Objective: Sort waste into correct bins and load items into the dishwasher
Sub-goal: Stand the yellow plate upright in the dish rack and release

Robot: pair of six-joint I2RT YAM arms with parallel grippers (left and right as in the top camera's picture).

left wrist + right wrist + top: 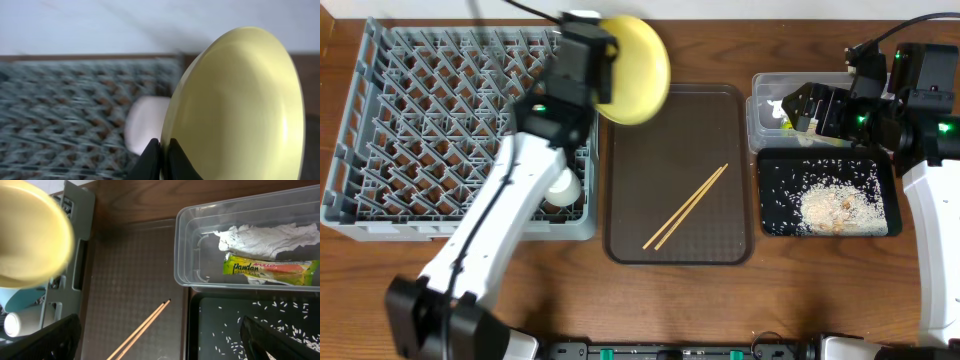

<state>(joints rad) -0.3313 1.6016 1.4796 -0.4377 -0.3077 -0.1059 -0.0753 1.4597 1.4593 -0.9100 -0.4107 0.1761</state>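
The plate (640, 68) needs to go left in the overhead view next, so my left gripper will move that way, lower it and release it.
My left gripper (607, 72) is shut on the rim of the round yellow plate (640, 68) and holds it on edge just right of the grey dish rack (420, 110), by the brown tray's back left corner. In the left wrist view the fingers (161, 150) pinch the plate (240, 100). The cream cup (563, 186) sits in the rack. Two chopsticks (685, 207) lie on the brown tray. My right gripper (802, 108) is open and empty over the clear tub (765, 108). The tub holds the wrapper (270, 270) and the white paper (265, 236). Rice (835, 205) lies in the black tray (772, 225).
The brown serving tray (630, 240) lies between the rack and the bins. A light blue bowl (20, 302) shows in the rack under the plate in the right wrist view. My left arm stretches across the rack's right side.
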